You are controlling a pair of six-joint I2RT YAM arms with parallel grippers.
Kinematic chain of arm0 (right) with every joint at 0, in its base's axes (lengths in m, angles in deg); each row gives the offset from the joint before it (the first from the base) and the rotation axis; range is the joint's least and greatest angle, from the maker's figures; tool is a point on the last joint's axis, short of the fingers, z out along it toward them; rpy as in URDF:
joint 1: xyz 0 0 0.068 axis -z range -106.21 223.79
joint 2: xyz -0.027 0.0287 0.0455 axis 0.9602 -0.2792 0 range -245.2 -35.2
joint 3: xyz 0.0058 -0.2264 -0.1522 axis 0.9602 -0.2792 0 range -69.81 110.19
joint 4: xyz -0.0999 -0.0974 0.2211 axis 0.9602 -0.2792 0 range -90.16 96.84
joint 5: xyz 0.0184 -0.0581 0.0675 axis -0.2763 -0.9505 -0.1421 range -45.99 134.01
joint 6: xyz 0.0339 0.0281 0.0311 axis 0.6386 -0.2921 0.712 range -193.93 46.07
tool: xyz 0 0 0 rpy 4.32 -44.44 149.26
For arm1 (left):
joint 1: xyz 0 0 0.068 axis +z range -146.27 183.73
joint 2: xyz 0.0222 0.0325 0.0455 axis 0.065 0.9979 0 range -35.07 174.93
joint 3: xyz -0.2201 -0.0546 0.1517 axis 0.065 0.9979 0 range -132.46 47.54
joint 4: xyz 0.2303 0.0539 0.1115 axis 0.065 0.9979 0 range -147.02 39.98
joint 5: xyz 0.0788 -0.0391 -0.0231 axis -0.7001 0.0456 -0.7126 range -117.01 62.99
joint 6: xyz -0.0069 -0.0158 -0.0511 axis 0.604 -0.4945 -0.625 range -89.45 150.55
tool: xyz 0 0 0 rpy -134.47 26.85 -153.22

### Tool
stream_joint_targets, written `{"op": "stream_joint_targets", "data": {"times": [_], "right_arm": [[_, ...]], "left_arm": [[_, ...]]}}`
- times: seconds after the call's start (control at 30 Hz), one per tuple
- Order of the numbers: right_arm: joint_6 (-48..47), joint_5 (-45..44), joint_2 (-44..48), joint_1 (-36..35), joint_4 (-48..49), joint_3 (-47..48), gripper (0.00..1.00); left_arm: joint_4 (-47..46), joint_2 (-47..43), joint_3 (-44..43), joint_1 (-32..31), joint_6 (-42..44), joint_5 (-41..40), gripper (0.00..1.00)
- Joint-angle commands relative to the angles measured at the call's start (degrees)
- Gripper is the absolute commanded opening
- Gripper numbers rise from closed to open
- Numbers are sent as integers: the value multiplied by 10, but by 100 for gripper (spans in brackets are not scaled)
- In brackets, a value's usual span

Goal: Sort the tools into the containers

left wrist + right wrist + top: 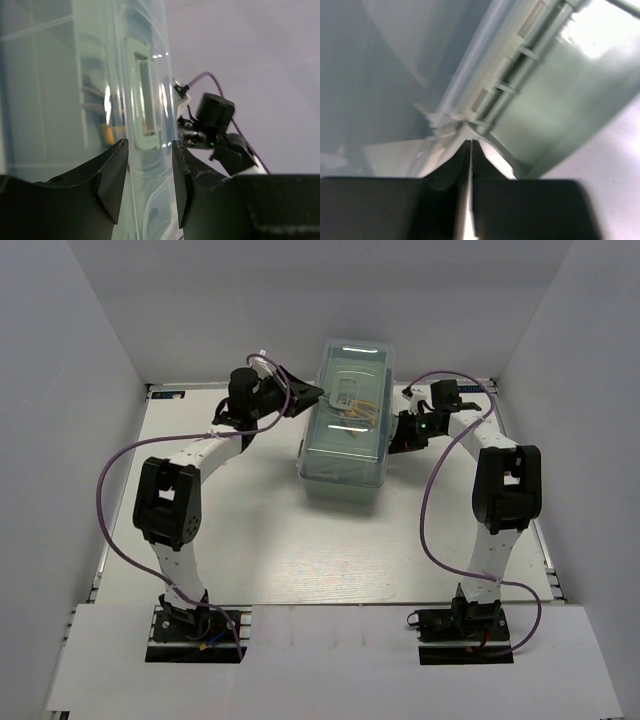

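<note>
My left gripper draws off the toolbox's lid, to the left in the top view, next and closes over the tabletop beside the toolbox, as the lid is down.
The mint-green toolbox [343, 455] stands mid-table with its translucent lid [352, 365] down. Yellow plier handles [358, 410] show through the lid, and they are a yellow blur [107, 131] in the left wrist view. The other tools are hidden. My left gripper [316, 393] is at the lid's far left edge. Its fingers [149, 150] stand apart astride the lid's ridge, just short of the lid handle [142, 102]. My right gripper [404, 432] is shut, its tips [471, 143] pressed against the ribbed rim [505, 90] on the box's right side.
White walls close in on the left, right and back. Purple cables [112, 475] loop from both arms over the table [260, 540]. The right arm's wrist [215, 117] shows beyond the lid in the left wrist view.
</note>
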Motion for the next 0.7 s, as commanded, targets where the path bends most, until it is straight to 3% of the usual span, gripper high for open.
{"op": "stream_joint_targets", "data": {"times": [0.0, 0.07, 0.1, 0.2, 0.3, 0.37, 0.4, 0.43, 0.53, 0.67], "right_arm": [[13, -99, 60, -7, 30, -33, 16], [11, -194, 89, -8, 51, -53, 34], [3, -237, 114, -11, 69, -62, 46], [-16, -258, 160, -8, 111, -100, 49], [-34, -213, 162, -10, 98, -76, 39], [-35, -171, 133, -14, 81, -41, 21], [-34, -163, 123, -14, 66, -20, 12], [-34, -156, 108, -16, 61, 0, 0], [-38, -140, 78, -26, 53, 38, 0], [-39, -155, 45, -39, 31, 100, 0]], "left_arm": [[101, -100, 3, 9, 81, -55, 51], [207, -149, 3, 15, 126, -129, 51], [240, -172, 3, 15, 172, -216, 53], [310, -229, 34, 15, 197, -312, 55], [332, -214, 67, 15, 213, -332, 52], [325, -181, 86, 8, 222, -326, 42], [314, -166, 92, 8, 227, -318, 36], [314, -152, 92, 1, 233, -307, 20], [314, -84, 69, -4, 246, -260, 7], [307, -36, 56, -18, 265, -211, 3]]}}
